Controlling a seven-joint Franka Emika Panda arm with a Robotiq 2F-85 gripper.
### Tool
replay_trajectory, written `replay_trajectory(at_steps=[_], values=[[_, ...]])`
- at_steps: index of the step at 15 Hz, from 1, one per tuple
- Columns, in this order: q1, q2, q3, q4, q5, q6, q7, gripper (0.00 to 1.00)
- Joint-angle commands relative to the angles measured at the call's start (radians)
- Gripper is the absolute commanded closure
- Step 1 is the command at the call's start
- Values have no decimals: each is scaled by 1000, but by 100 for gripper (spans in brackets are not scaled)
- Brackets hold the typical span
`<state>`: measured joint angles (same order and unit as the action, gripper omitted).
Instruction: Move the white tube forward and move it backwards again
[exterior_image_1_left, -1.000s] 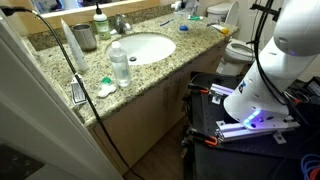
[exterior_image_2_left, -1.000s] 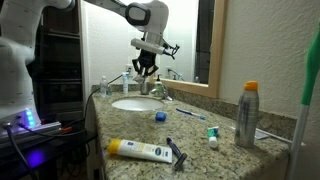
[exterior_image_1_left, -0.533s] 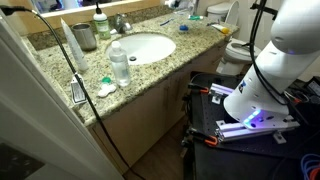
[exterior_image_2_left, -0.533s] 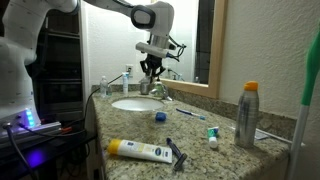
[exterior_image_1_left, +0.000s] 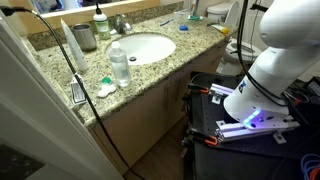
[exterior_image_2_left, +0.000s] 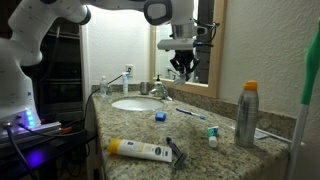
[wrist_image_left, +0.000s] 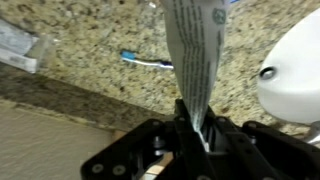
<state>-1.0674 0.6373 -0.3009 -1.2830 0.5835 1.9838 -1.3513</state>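
Observation:
Bare granite is below my gripper, so my gripper will next move down, away from the sink (exterior_image_2_left: 135, 104), to that open patch and let go of the white tube.
In the wrist view my gripper (wrist_image_left: 197, 125) is shut on the white tube (wrist_image_left: 190, 50), a flat, crumpled pale tube with rows of dark print along it, which sticks straight out from the jaws over the speckled granite counter (wrist_image_left: 90, 75). In an exterior view the gripper (exterior_image_2_left: 185, 70) hangs high above the counter, in front of the mirror and to the right of the sink (exterior_image_2_left: 135, 104). The held white tube itself is too small to make out there. The gripper is out of frame in the exterior view that shows the arm's white base (exterior_image_1_left: 255, 110).
On the counter lie a blue toothbrush (wrist_image_left: 148, 61), a small blue object (exterior_image_2_left: 159, 116), a small white tube with a green end (exterior_image_2_left: 212, 133), a yellow-capped tube (exterior_image_2_left: 140, 150) and an orange-capped spray can (exterior_image_2_left: 247, 115). A water bottle (exterior_image_1_left: 119, 62) and a flat teal-print tube (exterior_image_1_left: 75, 45) stand left of the sink.
The gripper has risen and swung from above the faucet to the right along the counter, still shut on the held white tube. The things on the counter have not moved.

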Motion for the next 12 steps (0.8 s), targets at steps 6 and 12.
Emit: replay_trajectory(at_steps=[6, 12], values=[[-37, 106, 86, 102, -284, 320, 77, 96], [-136, 83, 81, 72, -506, 38, -70, 96]])
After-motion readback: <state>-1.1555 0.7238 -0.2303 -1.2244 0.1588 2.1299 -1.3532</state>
